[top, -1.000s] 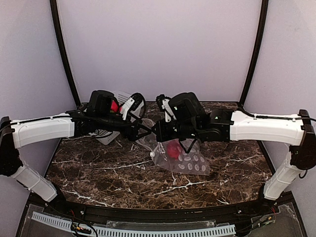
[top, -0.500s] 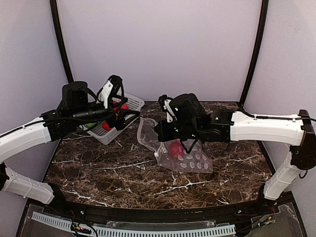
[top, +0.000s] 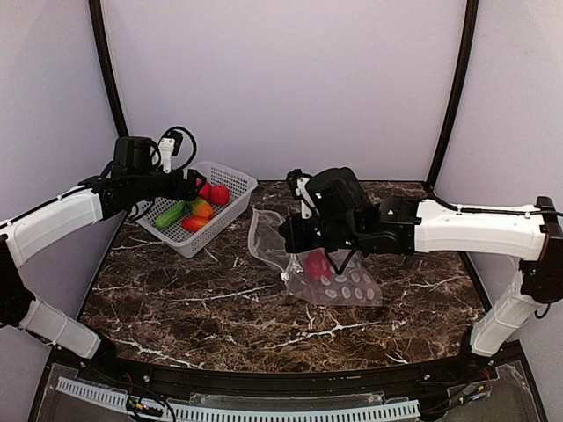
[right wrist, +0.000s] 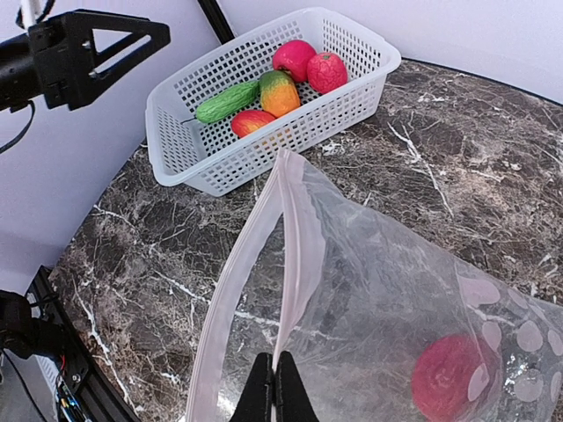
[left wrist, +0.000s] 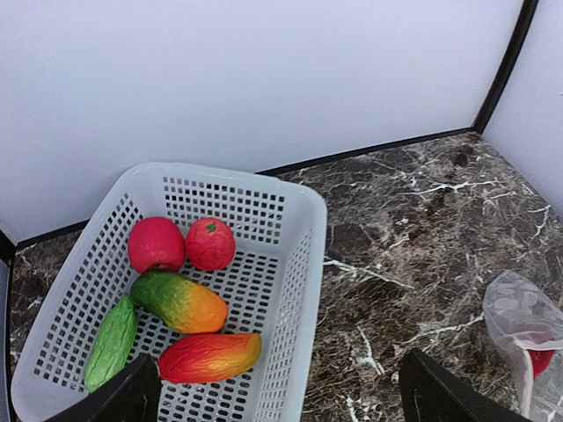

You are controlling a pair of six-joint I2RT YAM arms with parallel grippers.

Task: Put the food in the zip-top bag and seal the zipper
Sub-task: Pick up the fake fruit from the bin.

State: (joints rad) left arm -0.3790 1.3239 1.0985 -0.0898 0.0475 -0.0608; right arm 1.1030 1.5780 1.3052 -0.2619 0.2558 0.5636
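Observation:
My left gripper lowers into the basket onto the red-yellow piece (top: 194, 224) (left wrist: 209, 356) next and closes around it, as it lies uncovered at the basket's near side.
The zip-top bag (top: 339, 283) lies mid-table with its mouth held open; it also shows in the right wrist view (right wrist: 387, 290). One red round food (right wrist: 449, 374) sits inside it. My right gripper (right wrist: 275, 387) is shut on the upper pinkish zipper strip (right wrist: 295, 220). The white slider (top: 285, 276) is at the bag's near corner. My left gripper (left wrist: 281, 404) is open and empty above the white basket's near right rim. In the basket are two red round pieces (left wrist: 157, 244), a green-orange piece (left wrist: 180, 301), a red-yellow piece (left wrist: 209, 356) and a green cucumber (left wrist: 110, 343).
The white lattice basket (top: 236, 183) stands at the back left by the wall and a black frame post. Dark marble table (top: 220, 308) spreads in front of the bag. My left gripper also shows at the top left of the right wrist view (right wrist: 97, 44).
My left arm has swung left from the bag's mouth to above the basket, and its gripper is empty. My right gripper has stayed shut on the bag's edge.

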